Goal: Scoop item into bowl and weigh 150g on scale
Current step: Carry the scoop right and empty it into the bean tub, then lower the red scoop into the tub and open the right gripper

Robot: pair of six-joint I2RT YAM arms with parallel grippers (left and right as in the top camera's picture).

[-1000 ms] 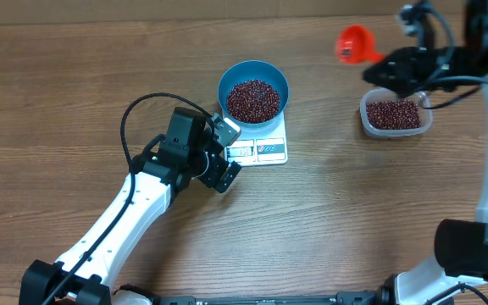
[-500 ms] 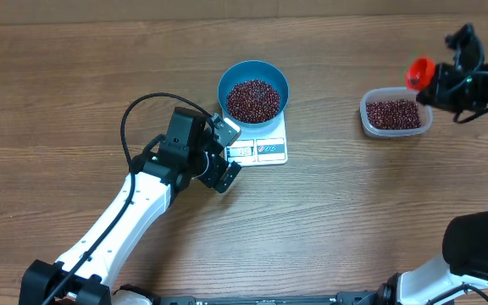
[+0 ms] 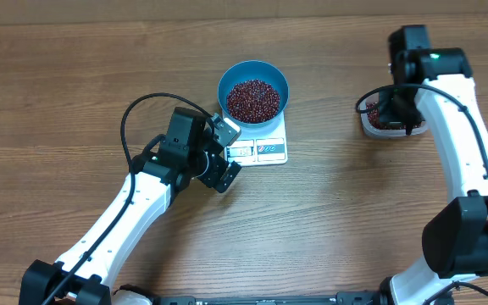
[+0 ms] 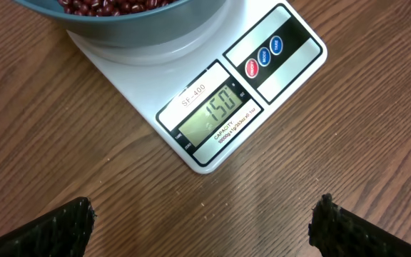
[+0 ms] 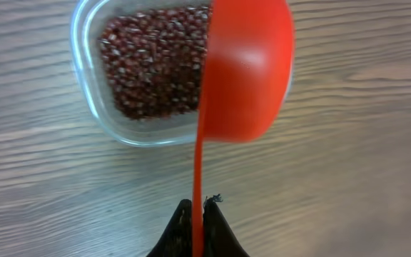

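Observation:
My right gripper turns sideways next and lowers the scoop onto the clear tub's beans to release its handle, as the scale's display [image 4: 216, 114] shows the asked weight.
The blue bowl [image 3: 253, 89] stands on the white scale [image 3: 261, 146] and holds a heap of dark red beans [image 3: 253, 100]. In the left wrist view the scale's display [image 4: 216, 114] reads 150, with the bowl [image 4: 134, 25] above it. My left gripper [image 3: 230, 152] is open just left of the scale, its fingers wide apart over bare wood [image 4: 202, 221]. My right gripper [image 5: 198, 208] is shut on the thin handle of a red scoop [image 5: 248, 71]. The scoop is tipped on its side over the right edge of a clear tub [image 5: 95, 114] of beans.
In the overhead view the clear tub [image 3: 371, 129] sits at the right, mostly covered by my right arm [image 3: 447, 127]. My left arm [image 3: 134, 212] runs from the lower left toward the scale. A black cable [image 3: 134, 110] loops above it.
My right arm has swung from the far right back over the clear tub, and the scoop has come down with it. The left arm, bowl and scale have not moved.

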